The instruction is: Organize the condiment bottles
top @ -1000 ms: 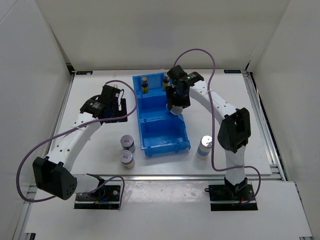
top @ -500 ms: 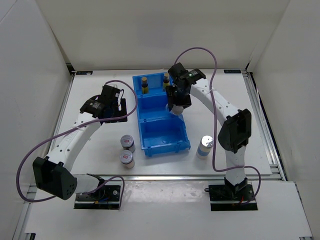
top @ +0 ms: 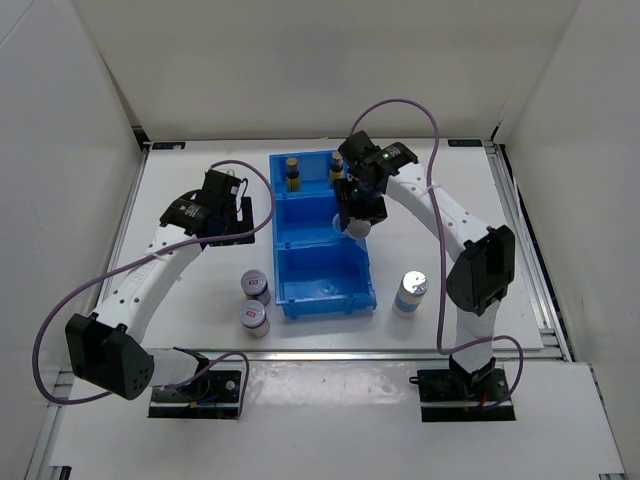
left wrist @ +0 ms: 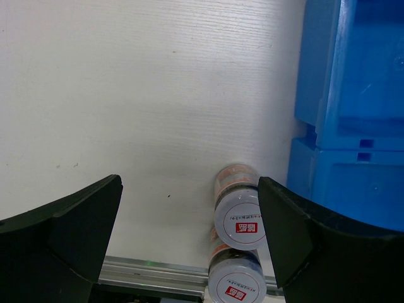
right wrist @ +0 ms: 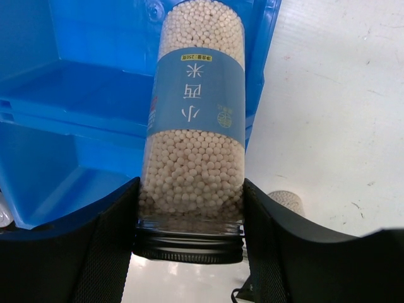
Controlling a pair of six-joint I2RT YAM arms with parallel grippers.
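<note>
The blue bin's middle section has a free bottom below, so my right gripper will next lower the bottle of white beads slightly outward along the bin's side and release it there.
My right gripper is shut on a tall condiment bottle of white beads with a blue label. It holds the bottle over the right side of the blue bin's middle compartment. Two amber bottles stand in the far compartment. A second tall silver-lidded bottle stands on the table right of the bin. Two short jars with red marks stand left of the bin. My left gripper hangs open above the table behind those jars.
The bin's near compartment holds nothing. The bin wall runs along the right of the left wrist view. A metal rail borders the table on the right, and white walls enclose the back and sides.
The right gripper has shifted slightly to the right with the tall bottle, and its elbow has swung outward. The bin has turned a little straighter. The left arm has not moved.
</note>
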